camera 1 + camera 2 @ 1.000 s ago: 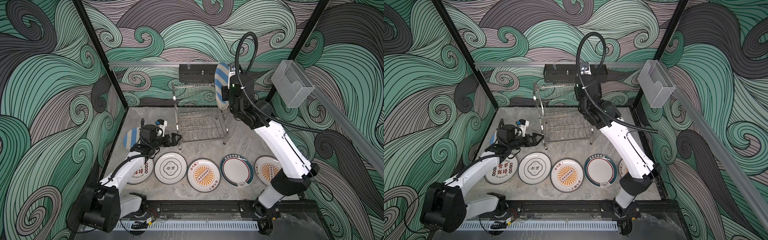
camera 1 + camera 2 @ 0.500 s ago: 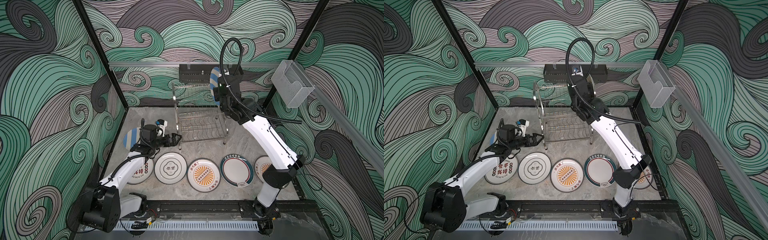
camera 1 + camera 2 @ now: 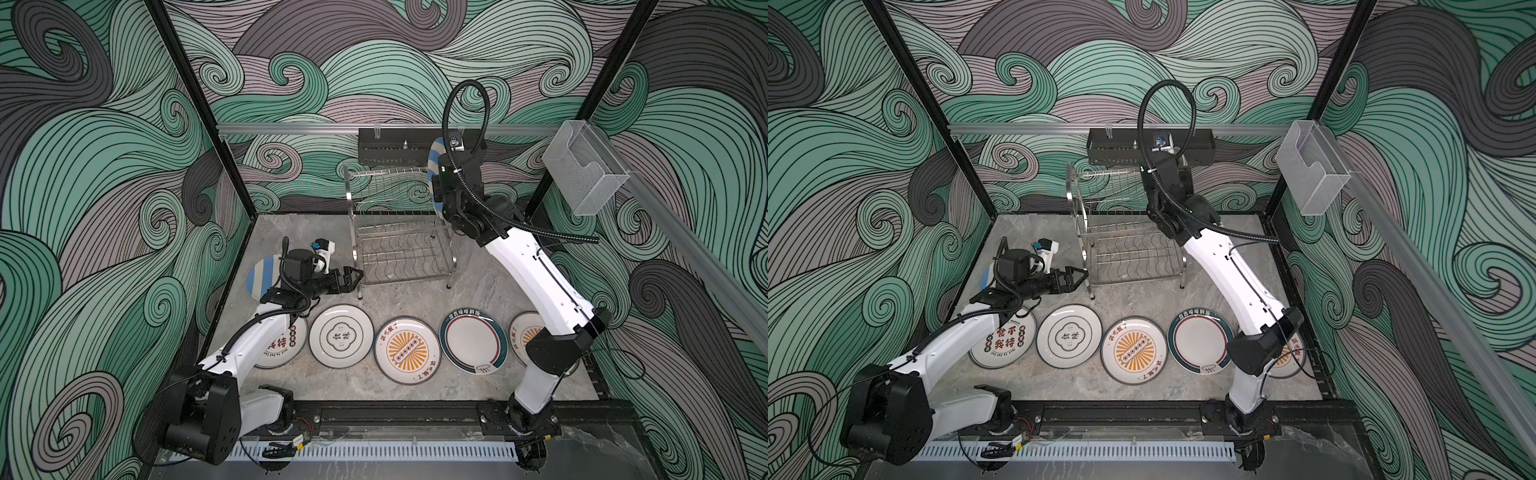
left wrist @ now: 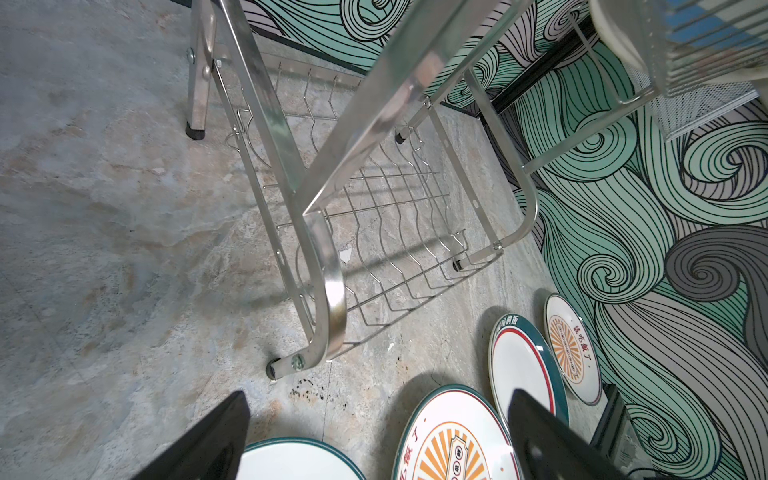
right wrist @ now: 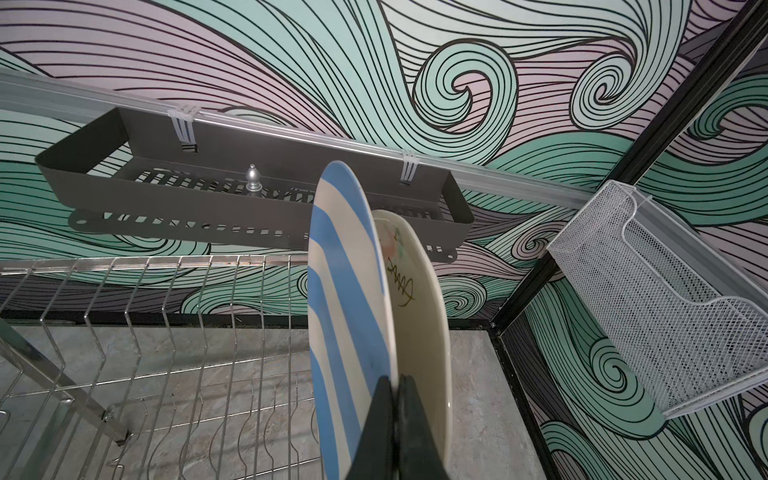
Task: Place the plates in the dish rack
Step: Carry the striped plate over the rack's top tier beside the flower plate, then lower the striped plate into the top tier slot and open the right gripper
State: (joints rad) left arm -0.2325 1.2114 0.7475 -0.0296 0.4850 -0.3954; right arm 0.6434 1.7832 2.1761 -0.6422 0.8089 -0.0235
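Observation:
Both plates already line up on edge. My right gripper should next lower the striped plate into the dish rack's upper level (image 3: pixel 432 208) (image 5: pixel 307 404) beside the standing cream plate and let go of the striped plate's rim.
My right gripper (image 5: pixel 395 380) is shut on the rim of a blue-and-white striped plate (image 5: pixel 345 291), held on edge at the right end of the dish rack's (image 3: pixel 399 249) upper tier; contact with the wires cannot be told. In a top view that plate (image 3: pixel 434 166) shows beside the wrist. My left gripper (image 3: pixel 353 276) stands open and empty by the rack's front left leg (image 4: pixel 328 299). On the table lie a red-lettered plate (image 3: pixel 286 347), a white one (image 3: pixel 340 336), an orange sunburst one (image 3: pixel 406 350), a dark-green-rimmed one (image 3: pixel 473 341), a second sunburst (image 3: pixel 524 334) and another striped plate (image 3: pixel 261 274).
A black perforated tray (image 3: pixel 390 151) hangs on the back rail right above the rack. A light grey wire-mesh basket (image 3: pixel 582 166) is fixed to the right rail. Black frame posts stand at the back corners. The right arm's elbow (image 3: pixel 557 349) hangs over the right-hand sunburst plate.
The right gripper has carried the striped plate a little to the left over the rack's top tier, and its elbow swung in and stayed there. The left arm has not moved.

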